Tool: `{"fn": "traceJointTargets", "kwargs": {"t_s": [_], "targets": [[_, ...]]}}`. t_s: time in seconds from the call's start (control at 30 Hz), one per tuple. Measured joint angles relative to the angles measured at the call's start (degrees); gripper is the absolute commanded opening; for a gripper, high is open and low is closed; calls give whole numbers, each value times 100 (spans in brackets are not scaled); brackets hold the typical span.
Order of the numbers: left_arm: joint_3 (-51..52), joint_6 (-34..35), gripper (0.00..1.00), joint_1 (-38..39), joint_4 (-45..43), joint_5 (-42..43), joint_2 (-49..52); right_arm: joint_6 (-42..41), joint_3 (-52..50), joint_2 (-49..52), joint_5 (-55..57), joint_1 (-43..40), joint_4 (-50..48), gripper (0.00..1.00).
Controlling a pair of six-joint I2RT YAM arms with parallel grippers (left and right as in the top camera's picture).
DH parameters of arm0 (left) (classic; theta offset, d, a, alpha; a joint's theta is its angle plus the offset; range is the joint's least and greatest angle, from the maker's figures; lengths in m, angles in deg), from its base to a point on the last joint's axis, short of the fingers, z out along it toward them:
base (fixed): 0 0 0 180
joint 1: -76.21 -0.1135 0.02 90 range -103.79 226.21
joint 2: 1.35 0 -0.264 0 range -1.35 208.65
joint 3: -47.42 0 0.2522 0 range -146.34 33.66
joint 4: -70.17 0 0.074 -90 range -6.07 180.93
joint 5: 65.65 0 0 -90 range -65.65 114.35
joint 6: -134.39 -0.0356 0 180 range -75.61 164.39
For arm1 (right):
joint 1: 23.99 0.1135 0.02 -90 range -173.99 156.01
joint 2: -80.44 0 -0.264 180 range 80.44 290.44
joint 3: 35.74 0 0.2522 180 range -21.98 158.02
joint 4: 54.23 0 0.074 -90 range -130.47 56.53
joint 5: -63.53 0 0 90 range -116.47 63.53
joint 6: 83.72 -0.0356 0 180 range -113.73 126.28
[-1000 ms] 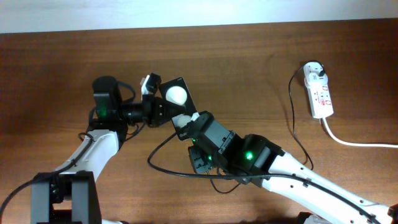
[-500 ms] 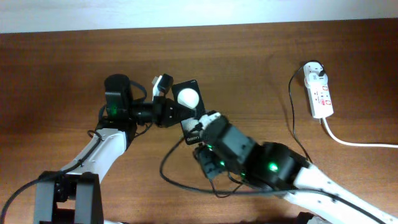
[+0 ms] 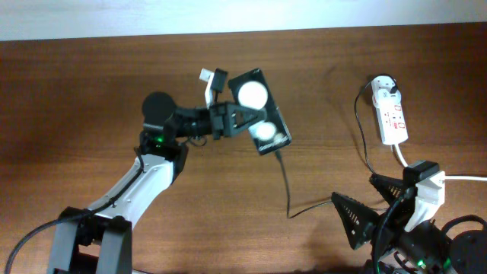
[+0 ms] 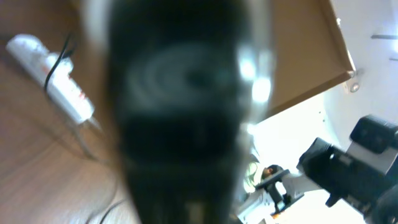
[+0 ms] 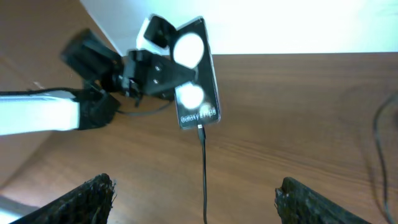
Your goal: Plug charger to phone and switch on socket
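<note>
Next, my left gripper needs to lower, tilt the phone [image 3: 259, 110] flat onto the bare tabletop below and release it, since the charger's plug already sits in the phone's lower edge.
My left gripper [image 3: 228, 120] is shut on the left side of the black phone [image 3: 259, 110], which it holds raised and tilted over the table. The screen shows two round white reflections. The charger [image 3: 284, 179], a thin black cable, has its plug seated in the phone's lower edge [image 5: 200, 129]. From there it hangs down and runs right toward the white socket [image 3: 389, 114] at the far right. My right gripper [image 3: 373, 205] stands open at the lower right, well away from the phone [image 5: 196, 74]. In the left wrist view the phone [image 4: 186, 112] is a dark blur that hides the fingers.
A thick white cord [image 3: 426, 173] leaves the socket's lower end and runs off the right edge. The table's far edge meets a white wall [image 3: 243, 15]. In the right wrist view the cable [image 5: 204, 186] passes midway between my wide-apart fingertips [image 5: 93, 196] without touching them.
The right gripper has opened, let go of the cable at the phone and pulled back to the lower right. The left arm has carried the phone up and to the right.
</note>
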Motion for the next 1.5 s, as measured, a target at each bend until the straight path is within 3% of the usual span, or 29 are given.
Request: {"fn": "traceJointTargets", "kwargs": {"t_s": [0.07,0.13,0.27,0.33,0.43,0.6,0.77,0.93,1.17,1.43,1.5], "targets": [[-481,-50,0,190,605,-376,-7,0,0,2,92,0,9,87],[-1058,-431,0,299,2020,-879,-13,2,0,2,170,0,57,87],[-2500,-1853,0,522,5904,-2396,24,0,0,2,299,0,223,87],[-3158,-2465,0,566,7167,-2798,140,2,0,7,450,0,238,87],[-4000,-3427,0,562,8741,-3014,758,-2,0,7,599,0,240,93],[-4409,-5005,0,562,10214,-2450,2426,0,-129,7,640,0,304,99],[-4428,-5663,0,540,10382,-2295,3259,-2,-575,11,544,0,302,99],[-4428,-5777,2,424,10279,-3287,3366,-4,-686,11,459,0,280,99],[-4428,-5779,2,431,10168,-3434,3366,-11,-686,11,459,0,280,99],[-4470,-5991,4,426,10126,-2492,3836,-13,-686,11,444,0,319,99],[-4518,-5984,11,426,10137,-2194,4022,-17,-686,11,444,0,328,99]]}}
